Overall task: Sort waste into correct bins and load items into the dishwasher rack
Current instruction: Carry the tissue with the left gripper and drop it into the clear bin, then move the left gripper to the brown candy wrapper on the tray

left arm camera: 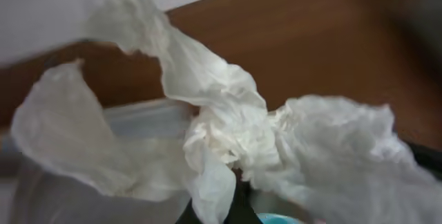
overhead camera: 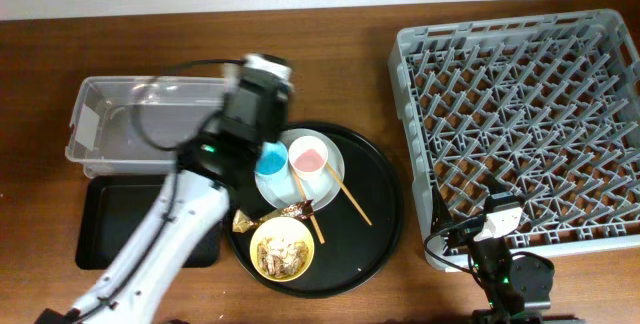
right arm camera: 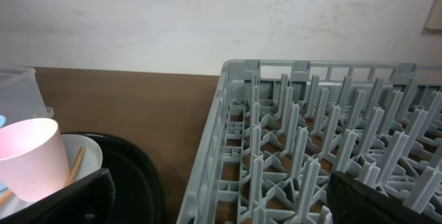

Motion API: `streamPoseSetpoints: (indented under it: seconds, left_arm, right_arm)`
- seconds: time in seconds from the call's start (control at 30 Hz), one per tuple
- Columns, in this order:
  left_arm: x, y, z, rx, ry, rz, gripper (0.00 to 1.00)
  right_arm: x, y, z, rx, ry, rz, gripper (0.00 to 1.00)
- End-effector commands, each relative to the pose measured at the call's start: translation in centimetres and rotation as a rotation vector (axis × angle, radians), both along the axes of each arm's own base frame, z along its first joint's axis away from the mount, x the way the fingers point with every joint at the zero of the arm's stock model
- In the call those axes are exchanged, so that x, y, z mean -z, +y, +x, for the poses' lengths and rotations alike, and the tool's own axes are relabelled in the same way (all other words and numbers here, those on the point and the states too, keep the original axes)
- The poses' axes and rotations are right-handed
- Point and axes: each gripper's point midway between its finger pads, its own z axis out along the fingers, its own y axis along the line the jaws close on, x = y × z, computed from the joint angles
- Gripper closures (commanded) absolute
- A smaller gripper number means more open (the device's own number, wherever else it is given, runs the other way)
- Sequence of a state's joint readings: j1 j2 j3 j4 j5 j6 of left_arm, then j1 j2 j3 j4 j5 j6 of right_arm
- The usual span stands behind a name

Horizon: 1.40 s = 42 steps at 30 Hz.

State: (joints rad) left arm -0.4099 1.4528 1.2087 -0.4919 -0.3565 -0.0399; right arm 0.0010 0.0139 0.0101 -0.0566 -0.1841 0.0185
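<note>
The left gripper goes left in the overhead view next, over the clear tub's middle [left arm camera: 90, 207], to let go of the napkin [left arm camera: 228, 131], because the tub stands open and empty.
My left gripper [left arm camera: 222, 209] is shut on the crumpled white napkin [left arm camera: 228, 131], which fills the left wrist view. In the overhead view the left arm [overhead camera: 250, 114] hangs over the right end of the clear tub [overhead camera: 120, 129], beside the blue cup [overhead camera: 271, 160]. The pink cup [overhead camera: 308, 157] and the blue cup stand on the pale plate [overhead camera: 336, 164]. The chopsticks [overhead camera: 352, 202] lean off the plate. The candy wrapper [overhead camera: 296, 209] lies by the yellow bowl [overhead camera: 282, 247], which holds food scraps. My right gripper [right arm camera: 221, 193] is open and empty at the front left corner of the grey rack [overhead camera: 520, 124].
The plate, cups and bowl sit on a large round black tray [overhead camera: 385, 214]. The shallow black tray [overhead camera: 100, 229] lies in front of the tub. The pink cup [right arm camera: 31, 156] and the rack's pegs [right arm camera: 311, 148] show in the right wrist view.
</note>
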Motion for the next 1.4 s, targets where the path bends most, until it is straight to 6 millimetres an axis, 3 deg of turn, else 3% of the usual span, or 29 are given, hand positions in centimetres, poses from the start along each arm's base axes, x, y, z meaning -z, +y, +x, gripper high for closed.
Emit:
streamPoseSetpoints:
  seconds: [0.0, 0.17, 0.23, 0.27, 0.3, 0.33, 0.4, 0.43, 0.57, 0.63, 0.77, 0.8, 0.87, 1.0, 1.07, 1.17, 1.27, 1.37]
  left_arm:
    - [0.3, 7.5, 1.1, -0.305, -0.007, -0.124, 1.00]
    - [3.6, 12.8, 1.8, -0.422, 0.077, -0.165, 0.98]
    - [5.4, 14.1, 1.8, -0.457, 0.122, -0.153, 0.87]
    - [6.3, 14.7, 1.9, -0.472, 0.145, -0.147, 0.79]
    - [7.0, 15.0, 1.9, -0.482, 0.162, -0.143, 0.61]
    - [7.9, 15.4, 1.9, -0.493, 0.181, -0.138, 0.26]
    - [8.5, 15.8, 1.9, -0.503, 0.196, -0.135, 0.06]
    - [8.6, 15.9, 1.9, -0.505, 0.197, -0.135, 0.04]
    - [7.4, 15.5, 1.9, -0.487, 0.177, -0.158, 0.03]
    - [6.4, 14.3, 1.3, -0.444, 0.181, -0.204, 0.07]
    - [4.5, 8.8, -1.6, -0.241, 0.274, -0.398, 0.34]
    - [3.8, 6.0, -3.9, -0.153, 0.346, -0.486, 0.40]
    - [3.8, 4.1, -6.1, -0.123, 0.422, -0.522, 0.40]
    - [5.6, -0.2, -12.4, -0.025, 0.641, -0.424, 0.40]
    - [6.7, -1.8, -14.5, 0.024, 0.706, -0.370, 0.42]
    - [9.6, -4.4, -18.8, 0.079, 0.823, -0.295, 0.53]
    - [12.4, -5.9, -22.4, 0.091, 0.892, -0.233, 0.54]
    - [13.9, -6.8, -24.4, 0.092, 0.916, -0.205, 0.54]
  right_arm:
    - [0.2, 0.0, 0.0, 0.000, 0.004, -0.003, 0.01]
    - [0.2, 0.0, 0.0, 0.000, 0.004, -0.003, 0.01]
    - [0.2, 0.0, 0.0, 0.000, 0.004, -0.003, 0.01]
    - [0.2, 0.0, 0.0, 0.000, 0.004, -0.003, 0.01]
    - [0.2, 0.0, 0.0, 0.000, 0.004, -0.003, 0.02]
    - [0.2, 0.0, 0.0, 0.000, 0.004, -0.003, 0.01]
    - [0.2, 0.0, 0.0, 0.000, 0.004, -0.003, 0.02]
    - [0.2, 0.0, 0.0, 0.000, 0.004, -0.003, 0.02]
    - [0.2, 0.0, 0.0, 0.000, 0.004, -0.003, 0.01]
    - [0.2, 0.0, 0.0, 0.000, 0.004, -0.003, 0.01]
    - [0.2, 0.0, 0.0, 0.000, 0.004, -0.003, 0.01]
    - [0.2, 0.0, 0.0, 0.000, 0.004, -0.003, 0.01]
    - [0.2, 0.0, 0.0, 0.000, 0.004, -0.003, 0.01]
    - [0.2, 0.0, 0.0, 0.000, 0.004, -0.003, 0.01]
    - [0.2, 0.0, 0.0, 0.000, 0.004, -0.003, 0.01]
    - [0.2, 0.0, 0.0, 0.000, 0.004, -0.003, 0.01]
    - [0.2, 0.0, 0.0, 0.000, 0.004, -0.003, 0.01]
    - [0.2, 0.0, 0.0, 0.000, 0.004, -0.003, 0.01]
